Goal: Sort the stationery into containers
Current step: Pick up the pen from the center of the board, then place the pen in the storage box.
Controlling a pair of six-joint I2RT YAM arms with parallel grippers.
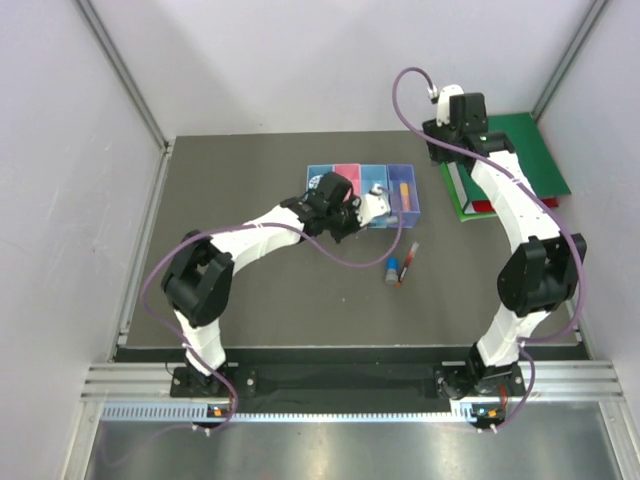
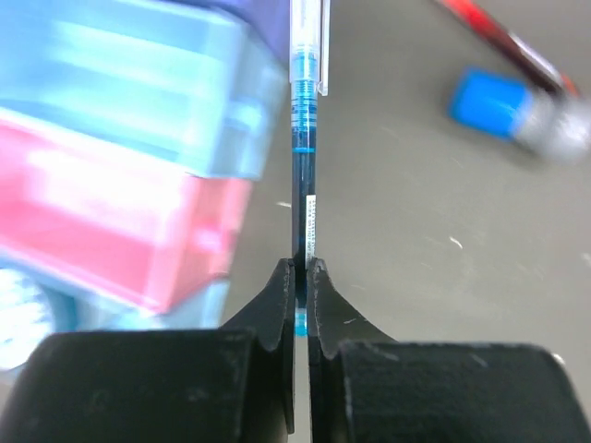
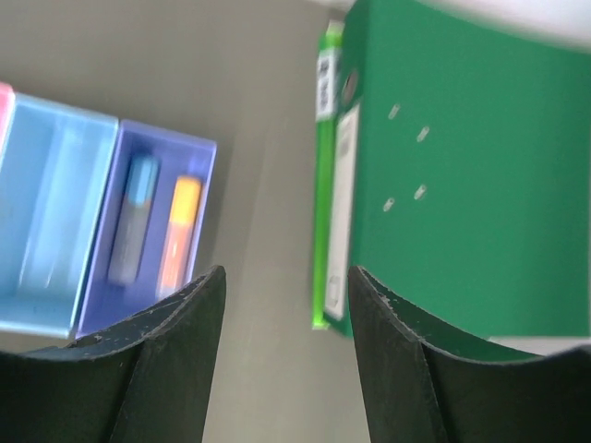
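The left gripper lifts outward over the pink bin next, turns the pen lengthwise and lowers it inside, since it points across the bin's long sides.
My left gripper (image 2: 302, 268) is shut on the lower end of a thin clear pen with blue ink (image 2: 303, 138), which points straight out ahead of the fingers. In the top view the left gripper (image 1: 372, 210) sits at the front edge of the row of containers (image 1: 365, 190). The purple bin (image 3: 148, 148) holds a light-blue marker (image 3: 137, 217) and an orange-yellow highlighter (image 3: 178, 231). The light-blue bin (image 3: 51, 221) beside it looks empty. A small blue cylinder (image 1: 393, 270) and a red pen (image 1: 408, 258) lie on the table. My right gripper (image 3: 286, 277) hangs open and holds nothing.
Green binders (image 1: 515, 165) lie at the back right, under the right arm's wrist. In the left wrist view the pink bin (image 2: 102, 221) and the light-blue bin (image 2: 129, 83) stand close on the left of the pen. The blue cylinder (image 2: 499, 101) lies to the right.
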